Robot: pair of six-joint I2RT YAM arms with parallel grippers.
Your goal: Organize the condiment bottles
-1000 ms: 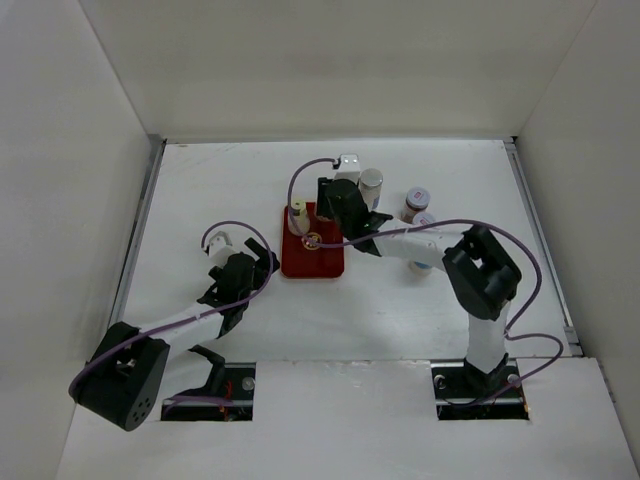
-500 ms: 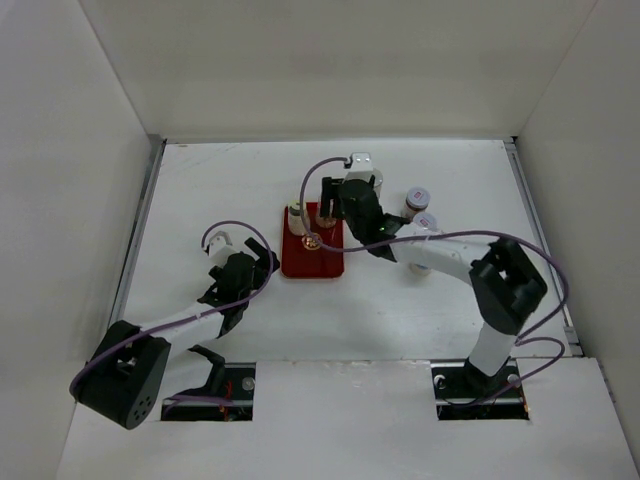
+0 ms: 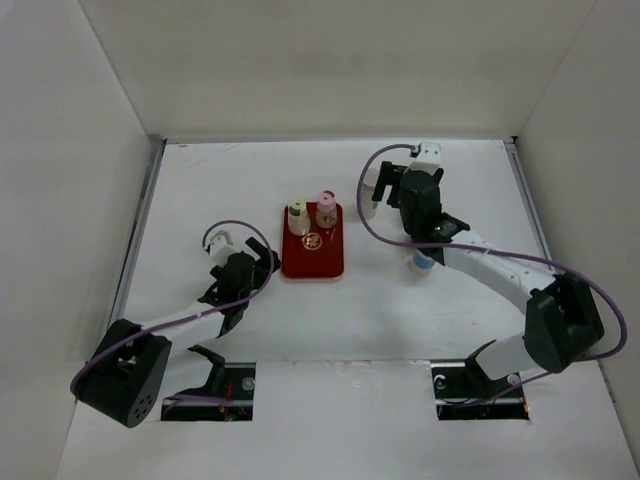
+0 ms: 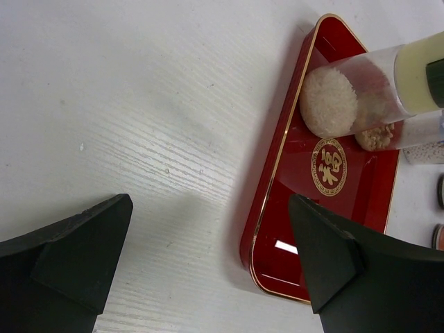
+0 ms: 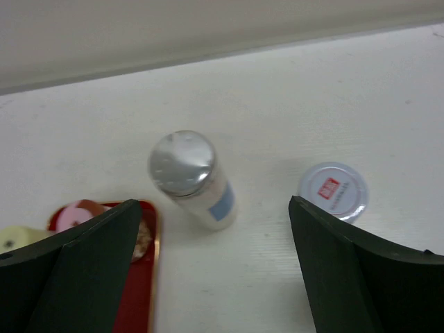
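I will next move my right gripper to the right in its wrist view and lower it around the bottle's white cap (image 5: 334, 189), because that bottle stands below and to that side.
Two condiment bottles stand at the far end of the red tray (image 3: 312, 256): one with a yellow-green cap (image 3: 297, 212) and one with a pink cap (image 3: 326, 200). My right gripper (image 3: 400, 195) hangs open and empty to the right of the tray. In the right wrist view a silver-capped bottle (image 5: 186, 165) stands on the table ahead, between the open fingers (image 5: 83, 277), and a white-capped bottle (image 5: 333, 191) shows by the right finger. My left gripper (image 4: 209, 201) is open and empty by the tray's near left corner (image 4: 277, 270); the yellow-green-capped bottle (image 4: 347, 97) is beyond it.
Another bottle (image 3: 422, 262) pokes out from under my right forearm. The silver-capped bottle (image 3: 371, 200) stands between the tray and my right gripper. White walls enclose the table on three sides.
My right gripper has opened, left the pink-capped bottle standing on the tray, and swung right and back toward the loose bottles. The left arm has not moved.
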